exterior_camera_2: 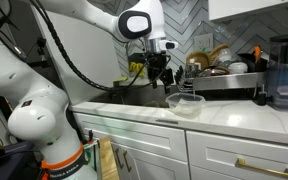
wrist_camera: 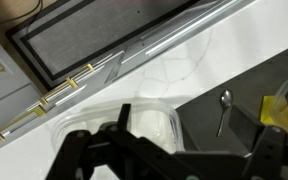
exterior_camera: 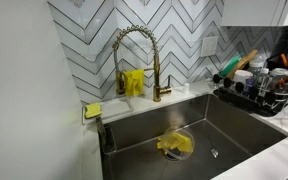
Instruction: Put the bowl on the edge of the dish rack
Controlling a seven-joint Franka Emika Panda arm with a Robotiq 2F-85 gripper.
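Note:
I will move my gripper down next onto the rim at the bowl's end [wrist_camera: 174, 120] by the sink, because that part of the rim can be seen between its wide-open fingers.
The bowl [exterior_camera_2: 185, 103] is small, clear and greyish. It stands on the white counter in front of the sink, and the wrist view shows it [wrist_camera: 134, 127] just under my fingers. My gripper [exterior_camera_2: 160, 72] hangs above and slightly behind the bowl. In the wrist view the gripper [wrist_camera: 169, 165] has its fingers spread wide, open and empty. The black dish rack [exterior_camera_2: 230, 86], crowded with dishes, stands on the counter beyond the sink. It also shows in an exterior view [exterior_camera: 260, 100].
A steel sink [exterior_camera: 234, 128] holds a yellow cloth [exterior_camera: 175, 144] and a spoon [wrist_camera: 222, 110]. A gold faucet [exterior_camera: 156, 62] stands behind it. A dark jug [exterior_camera_2: 283, 82] stands next to the rack. Cabinet drawers [wrist_camera: 54, 95] lie below the counter edge.

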